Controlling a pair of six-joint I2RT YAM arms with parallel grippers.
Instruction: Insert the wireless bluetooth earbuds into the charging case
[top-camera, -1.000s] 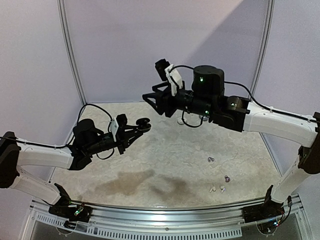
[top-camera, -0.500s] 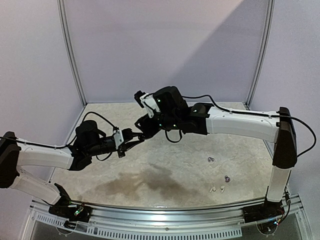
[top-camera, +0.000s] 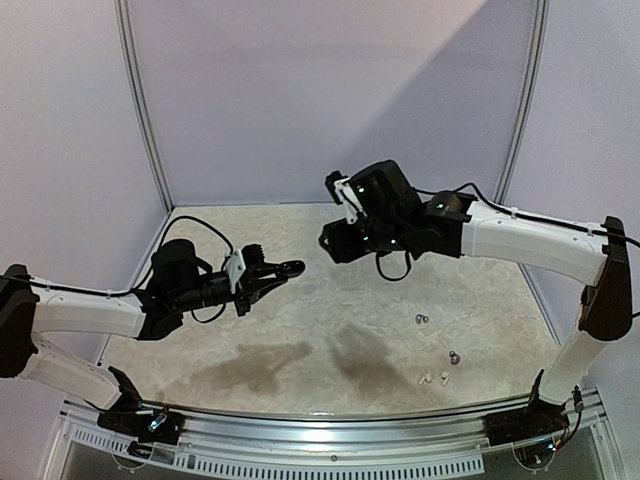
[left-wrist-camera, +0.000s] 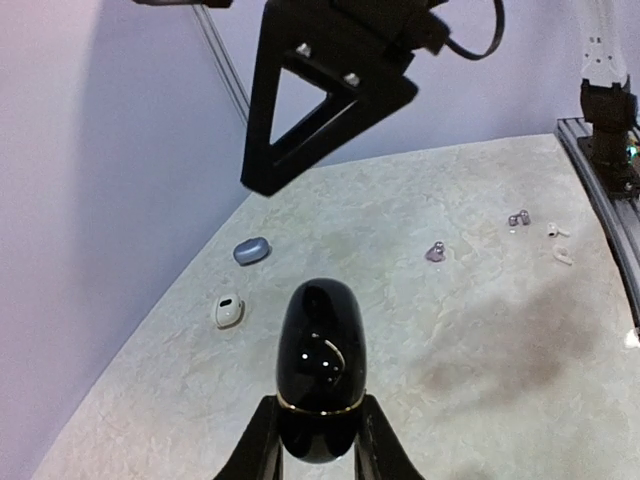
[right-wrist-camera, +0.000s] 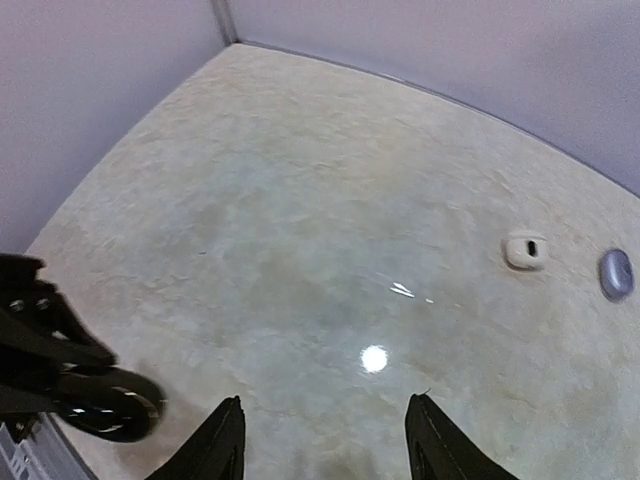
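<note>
The bare tabletop near the white case is below and outward, so my left gripper should next move down and outward onto it and let go of the black case.
My left gripper (left-wrist-camera: 318, 432) is shut on a glossy black oval charging case (left-wrist-camera: 320, 360), closed and held above the table. From above, the left gripper (top-camera: 268, 273) carries the case (top-camera: 291, 267) at centre left. My right gripper (top-camera: 334, 246) hovers up and to the right of it, open and empty (right-wrist-camera: 323, 408); one of its fingers (left-wrist-camera: 320, 95) shows in the left wrist view. Earbuds lie on the table at the right: a dark pair (top-camera: 421, 320), a purplish one (top-camera: 453, 357) and a white stemmed pair (top-camera: 432, 379).
A blue-grey case (left-wrist-camera: 251, 250) and a small white case (left-wrist-camera: 228, 310) lie near the back wall, both shut; the same white case (right-wrist-camera: 526, 250) and blue-grey case (right-wrist-camera: 615, 272) show in the right wrist view. Walls enclose the table on three sides.
The right gripper came down beside the left gripper's case, then drew back to the right. The left gripper has kept hold of the case and shifted slightly.
</note>
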